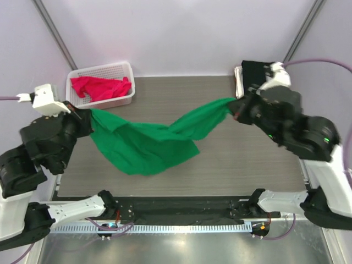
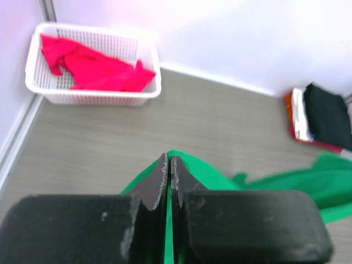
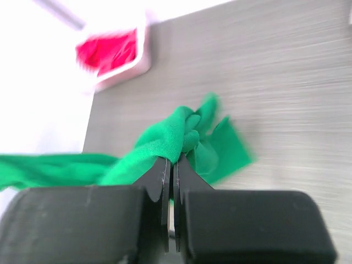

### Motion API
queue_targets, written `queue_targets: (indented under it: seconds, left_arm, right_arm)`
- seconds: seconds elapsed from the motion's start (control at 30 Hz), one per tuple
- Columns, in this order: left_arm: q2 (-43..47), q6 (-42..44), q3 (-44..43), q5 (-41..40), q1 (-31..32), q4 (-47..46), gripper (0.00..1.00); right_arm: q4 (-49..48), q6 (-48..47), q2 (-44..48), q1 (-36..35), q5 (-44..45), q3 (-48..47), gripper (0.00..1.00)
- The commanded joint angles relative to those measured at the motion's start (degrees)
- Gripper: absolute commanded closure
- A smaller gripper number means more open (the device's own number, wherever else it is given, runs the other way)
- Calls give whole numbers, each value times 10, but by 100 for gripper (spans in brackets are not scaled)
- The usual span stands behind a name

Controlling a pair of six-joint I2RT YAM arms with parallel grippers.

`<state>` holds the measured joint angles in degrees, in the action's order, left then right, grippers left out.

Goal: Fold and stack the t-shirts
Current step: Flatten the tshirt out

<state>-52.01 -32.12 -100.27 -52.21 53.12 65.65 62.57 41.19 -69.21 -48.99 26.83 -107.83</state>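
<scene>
The green t-shirt (image 1: 148, 140) hangs stretched in the air, so my right gripper needs to lower to the bare tabletop below it next and release the bunched end.
The bright green t-shirt (image 1: 148, 140) hangs stretched between both grippers above the table, its middle sagging low. My left gripper (image 1: 88, 114) is shut on its left end; the cloth (image 2: 214, 176) shows beyond the closed fingers (image 2: 157, 179). My right gripper (image 1: 235, 107) is shut on its right end, a bunched green fold (image 3: 176, 135) at the fingertips. The red-pink t-shirt (image 1: 102, 88) lies in the white lattice basket (image 1: 127, 71), also in the left wrist view (image 2: 93, 69). Folded black, white and red shirts (image 1: 250, 74) are stacked at the back right (image 2: 324, 118).
The basket stands at the back left corner against the wall. The grey wood-grain table (image 1: 258, 159) is bounded by white walls and slanted frame posts (image 1: 52, 27). The arm bases sit at the near edge.
</scene>
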Motion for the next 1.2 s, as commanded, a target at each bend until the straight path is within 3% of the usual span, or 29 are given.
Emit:
queue_targets:
  seconds: [0.0, 0.33, 0.43, 0.53, 0.57, 0.6, 0.63, 0.67, 0.73, 0.83, 1.0, 1.17]
  left_arm:
    - [-20, 80, -43, -12, -1, -17, 100]
    - [-12, 120, 47, 45, -1, -70, 100]
    - [-22, 115, 117, 65, 0, -82, 100]
    - [-43, 73, 211, 73, -1, -97, 100]
    - [-51, 57, 233, 76, -4, -110, 100]
    - [-61, 50, 254, 82, -8, -115, 100]
    - [-89, 43, 285, 99, -17, -119, 100]
    - [-102, 26, 294, 114, -47, -115, 100]
    - [-130, 16, 307, 159, -80, -106, 100]
    - [-152, 16, 332, 189, -107, -117, 100]
    - [-165, 16, 372, 215, -135, -155, 100]
    - [-172, 18, 391, 234, -153, -174, 100]
  right_arm:
    - [156, -1, 21, 7, 106, 7, 99]
    - [135, 28, 65, 38, 155, 166, 99]
    - [62, -24, 45, 127, 94, 244, 99]
    - [-55, -79, -6, 270, -46, 361, 97]
    - [-80, -87, -31, 300, -107, 398, 90]
    - [-117, -96, -63, 346, -135, 408, 67]
    - [-125, -103, -122, 356, -154, 408, 26]
    - [-125, -115, -148, 358, -156, 393, 17]
    - [-124, -117, -152, 358, -158, 385, 8]
    - [-126, -113, -98, 343, -171, 398, 7]
    - [-154, -63, -9, 297, -230, 520, 16]
    - [-223, -29, 33, 294, -253, 655, 37]
